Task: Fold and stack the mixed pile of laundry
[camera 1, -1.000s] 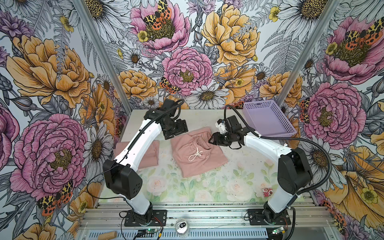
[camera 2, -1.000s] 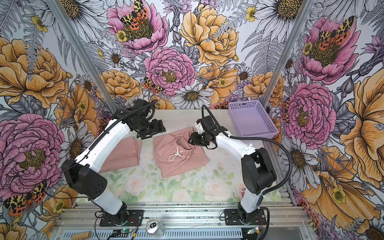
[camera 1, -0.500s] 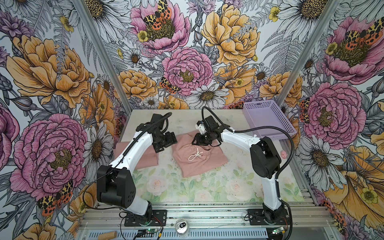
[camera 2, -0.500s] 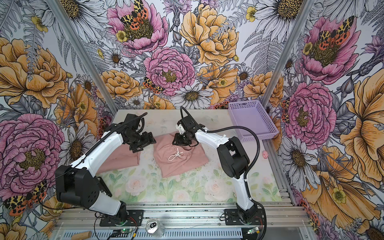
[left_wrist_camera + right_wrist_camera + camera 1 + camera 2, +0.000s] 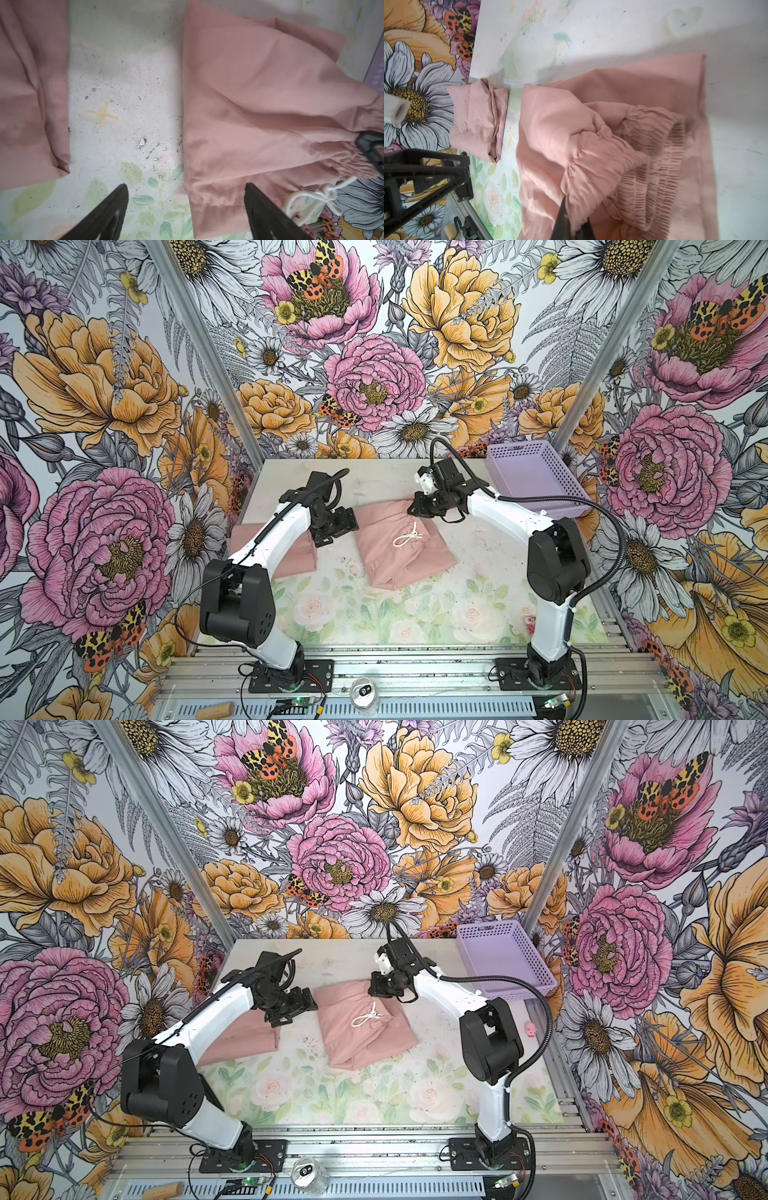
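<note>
The robot's right gripper will move down and slightly toward the side of the basket, onto the pink layer beneath, and let go of the waistband, since the waistband's pinched fold stands raised.
The laundry pile shows as two dusty-pink pieces on the table. The drawstring piece [image 5: 403, 543] [image 5: 361, 1029] lies in the middle, its white cord [image 5: 311, 195] on top. My right gripper [image 5: 417, 506] [image 5: 376, 986] [image 5: 574, 209] is shut on its gathered elastic waistband at the far edge, with fabric pinched between the fingers [image 5: 562, 218]. A folded pink garment [image 5: 291, 551] [image 5: 245, 1036] [image 5: 31, 93] [image 5: 477, 120] lies to the left, partly under my left arm. My left gripper [image 5: 336, 526] [image 5: 291, 1009] [image 5: 187, 199] hangs open over the drawstring piece's left edge [image 5: 259, 108], holding nothing.
A lilac perforated basket [image 5: 536, 477] [image 5: 503, 957] stands at the back right corner. A small pink pig toy [image 5: 530, 1029] lies by the right table edge. A can [image 5: 365, 693] and a cork-like piece [image 5: 216, 711] sit on the front rail.
My right gripper moved left to the waistband and shut on it. My left gripper came forward and down, from the far edge to the gap between the two pink pieces, staying open.
</note>
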### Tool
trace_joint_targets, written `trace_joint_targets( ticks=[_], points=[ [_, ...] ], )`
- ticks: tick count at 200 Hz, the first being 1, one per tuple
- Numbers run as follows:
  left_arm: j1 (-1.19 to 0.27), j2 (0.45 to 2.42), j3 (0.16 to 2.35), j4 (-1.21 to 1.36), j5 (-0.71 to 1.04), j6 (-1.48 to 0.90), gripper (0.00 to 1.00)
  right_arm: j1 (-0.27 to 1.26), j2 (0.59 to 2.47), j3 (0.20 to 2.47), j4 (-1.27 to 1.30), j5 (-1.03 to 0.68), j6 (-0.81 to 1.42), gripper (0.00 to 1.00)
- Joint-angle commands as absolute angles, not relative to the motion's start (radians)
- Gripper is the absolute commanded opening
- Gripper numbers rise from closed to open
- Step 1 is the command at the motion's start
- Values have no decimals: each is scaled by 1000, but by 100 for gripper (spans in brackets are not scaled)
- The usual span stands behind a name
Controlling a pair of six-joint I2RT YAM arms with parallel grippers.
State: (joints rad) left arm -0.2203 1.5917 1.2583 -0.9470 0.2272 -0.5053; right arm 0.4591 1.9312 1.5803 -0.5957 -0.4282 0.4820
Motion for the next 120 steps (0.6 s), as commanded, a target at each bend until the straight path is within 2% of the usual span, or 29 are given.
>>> trace_joint_targets(
  ticks=[1, 43, 86, 109, 120],
  points=[
    [-246, 1633, 1290, -927, 246, -469, 89, 420, 1925, 1543, -626, -435, 431, 0],
    [-304, 1738, 1355, -925, 243, -457, 89, 387, 2026, 1549, -636, -457, 395, 0],
    [-374, 1805, 1413, -925, 239, -463, 89, 374, 2029, 1508, -635, -228, 354, 0],
    [-411, 1810, 1420, -927, 246, -464, 89, 361, 2023, 1511, -635, -170, 341, 0],
    [-430, 1853, 1419, -927, 250, -464, 89, 350, 2020, 1511, -637, -176, 341, 6]
  ],
)
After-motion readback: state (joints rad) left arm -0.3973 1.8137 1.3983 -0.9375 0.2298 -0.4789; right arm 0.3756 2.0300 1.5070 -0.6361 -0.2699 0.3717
